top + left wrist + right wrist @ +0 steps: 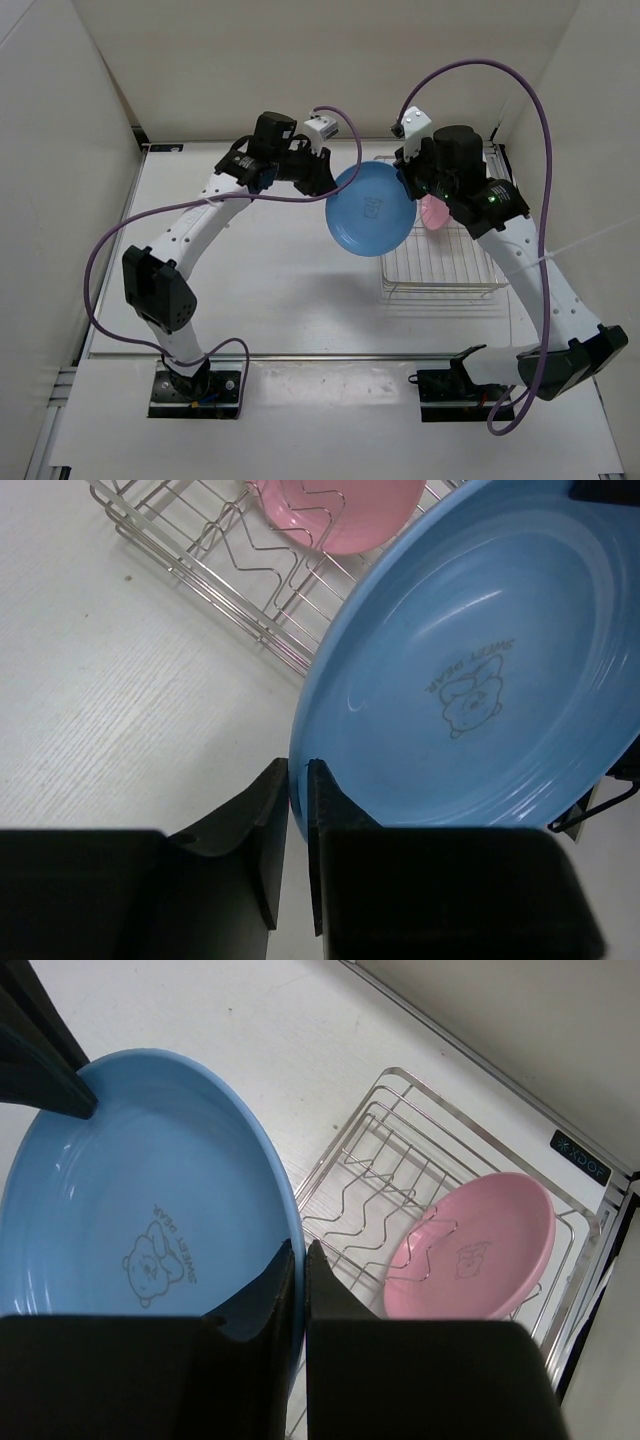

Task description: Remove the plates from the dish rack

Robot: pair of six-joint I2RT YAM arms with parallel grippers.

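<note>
The tabletop away from the rack is clear, so I'll move my left gripper left in the top view and down, and release the plate there.
The light blue plate [370,208] hangs in the air just left of the dish rack [440,272], held by both arms. My left gripper [326,186] is shut on its left rim; in the left wrist view the gripper [297,785] pinches the edge of the blue plate [470,670]. My right gripper [410,186] is shut on the opposite rim; the right wrist view shows the gripper [300,1260] on the plate [130,1190]. The pink plate [435,213] leans in the rack's wire dividers, and also shows in the left wrist view [345,515] and the right wrist view [480,1245].
The wire rack [385,1155] sits at the table's far right, close to the right wall, and also shows in the left wrist view [200,555]. White enclosure walls stand on three sides. A purple cable [530,100] loops above the right arm.
</note>
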